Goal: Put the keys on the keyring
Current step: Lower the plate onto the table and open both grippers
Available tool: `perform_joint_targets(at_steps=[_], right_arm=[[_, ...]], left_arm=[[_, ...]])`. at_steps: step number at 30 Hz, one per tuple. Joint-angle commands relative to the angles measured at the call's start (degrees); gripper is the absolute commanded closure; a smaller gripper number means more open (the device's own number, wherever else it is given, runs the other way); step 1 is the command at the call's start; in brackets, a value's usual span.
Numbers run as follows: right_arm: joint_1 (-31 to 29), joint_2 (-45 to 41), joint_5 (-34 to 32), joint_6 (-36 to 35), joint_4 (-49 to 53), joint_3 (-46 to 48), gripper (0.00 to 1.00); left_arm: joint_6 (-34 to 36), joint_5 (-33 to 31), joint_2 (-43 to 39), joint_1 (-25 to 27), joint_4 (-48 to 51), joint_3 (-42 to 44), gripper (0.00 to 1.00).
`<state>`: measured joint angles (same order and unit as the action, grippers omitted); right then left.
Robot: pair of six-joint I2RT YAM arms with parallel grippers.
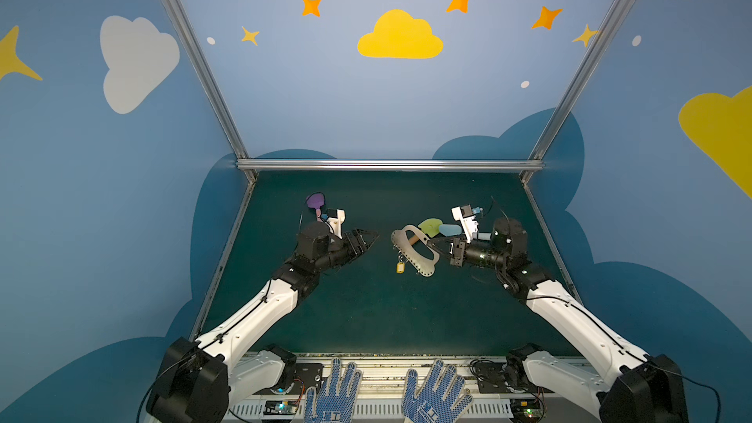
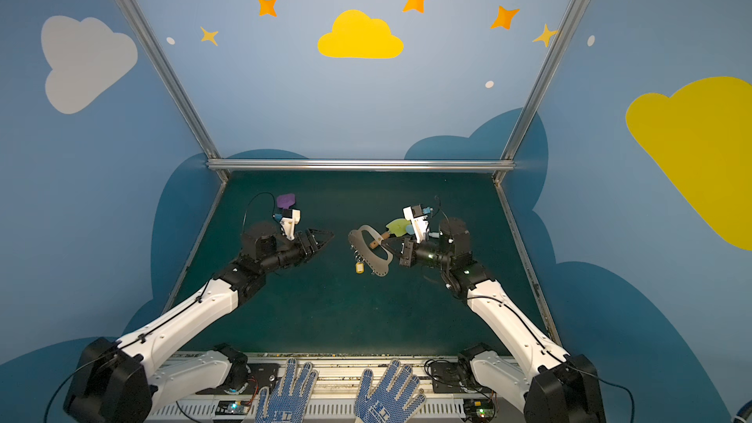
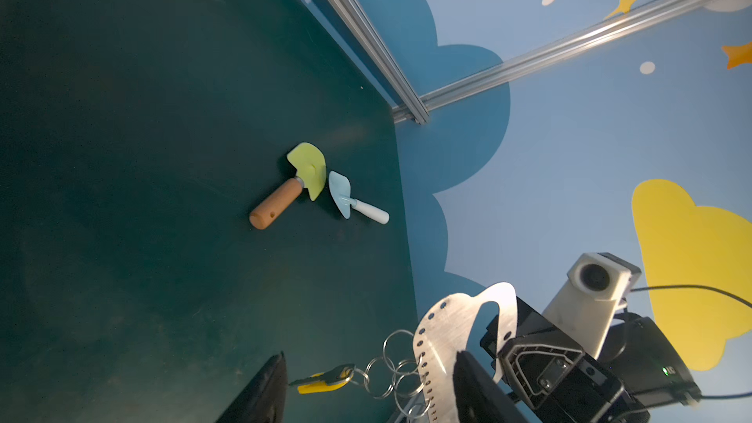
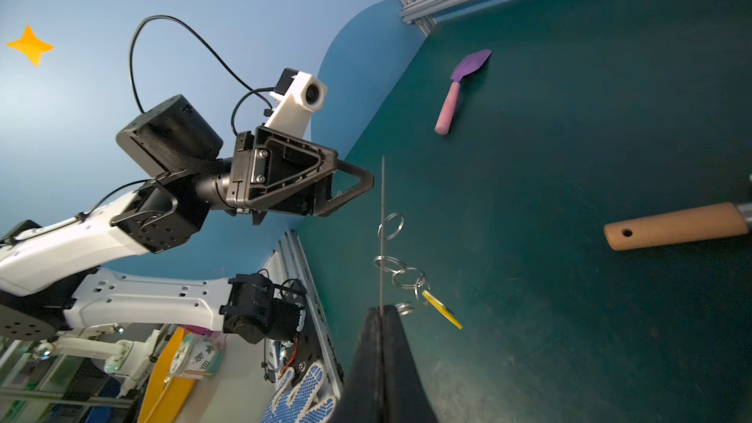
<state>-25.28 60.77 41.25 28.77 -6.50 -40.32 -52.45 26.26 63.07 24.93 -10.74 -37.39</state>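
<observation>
Next, my right gripper moves down until the keyring rests on the bare green tabletop, then releases it. That clear part of the tabletop lies below the gripper.
My right gripper [image 1: 429, 242] [image 2: 386, 242] is shut on the keyring [image 1: 408, 256] [image 2: 364, 253], a flat grey oval plate held above the green table. In the right wrist view the plate [image 4: 383, 205] shows edge-on between the closed fingertips [image 4: 376, 319]. The keys [image 1: 400, 267] [image 2: 359, 267], a silver key with a yellow tag, dangle from a chain of small rings on the plate's holed edge [image 3: 441, 331]. My left gripper [image 1: 372, 240] [image 2: 327, 238] [image 3: 370, 354] stands open just left of the plate, touching nothing; the keys [image 3: 325, 380] [image 4: 441, 310] hang ahead of its fingers.
An orange-handled yellow-green toy shovel [image 1: 431, 226] [image 3: 309, 164] and a light blue one [image 1: 447, 229] [image 3: 342, 193] lie behind the plate. A purple shovel [image 1: 315, 200] [image 4: 468, 67] lies at the back left. Blue dotted gloves [image 1: 337, 392] rest on the front rail. Walls enclose the table.
</observation>
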Motion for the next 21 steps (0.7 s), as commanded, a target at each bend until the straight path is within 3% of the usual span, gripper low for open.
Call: perform_joint_targets(at_steps=[1,10,15,21], right_arm=[[-3.08,2.10,-4.64,-1.18,-2.00,-0.11,1.00],[-12.48,14.69,-7.50,7.00,-21.03,1.47,1.00],[-12.57,21.22,-10.73,13.12,-31.12,5.29,1.00],[-9.71,25.89,-14.05,14.11,-34.79,9.71,1.00]], left_arm=[[-1.18,-4.17,-2.69,-0.49,1.84,1.48,0.33],[-0.46,-5.53,-7.19,-0.84,5.00,0.87,0.30],[-0.94,-4.76,-6.53,-0.84,4.79,0.30,0.29],[-1.89,-3.70,-4.91,-0.85,3.45,0.31,0.28]])
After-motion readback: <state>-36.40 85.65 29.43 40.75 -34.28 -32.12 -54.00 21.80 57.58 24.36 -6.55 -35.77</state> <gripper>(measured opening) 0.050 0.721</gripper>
